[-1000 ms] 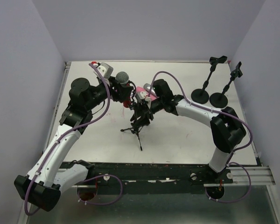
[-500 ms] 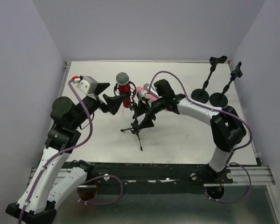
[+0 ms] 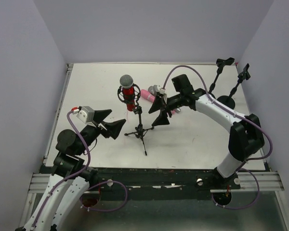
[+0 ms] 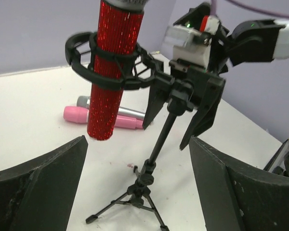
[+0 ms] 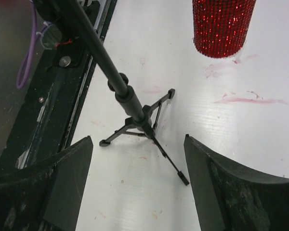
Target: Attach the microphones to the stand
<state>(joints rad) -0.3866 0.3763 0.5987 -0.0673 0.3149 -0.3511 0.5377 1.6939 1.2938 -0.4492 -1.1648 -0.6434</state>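
Observation:
I need to slide my left gripper across onto the thin black pole (image 3: 139, 119) (image 4: 164, 134) below the ring clip next, because the pole is to the gripper's right in the top view.
The glittery red microphone (image 3: 127, 90) with a silver mesh head stands upright in the ring clip of the black tripod stand (image 3: 139, 131). It also shows in the left wrist view (image 4: 109, 72) and its lower end in the right wrist view (image 5: 222, 26). The pink microphone (image 3: 146, 94) and the silver-grey microphone (image 3: 155, 89) lie side by side on the table behind the stand. My left gripper (image 3: 116, 119) is open and empty, left of the stand. My right gripper (image 3: 154, 117) is open and empty, just right of the stand.
Two more black stands with round bases (image 3: 206, 99) (image 3: 226, 102) and clips on top stand at the back right. The tripod legs (image 5: 135, 126) spread over the white table (image 3: 197, 139). The table's near edge and black rail (image 5: 53, 96) lie beyond them.
My left gripper let go of the red microphone and pulled back toward the near left. My right gripper backed off the stand to the right. The microphone stays in the clip.

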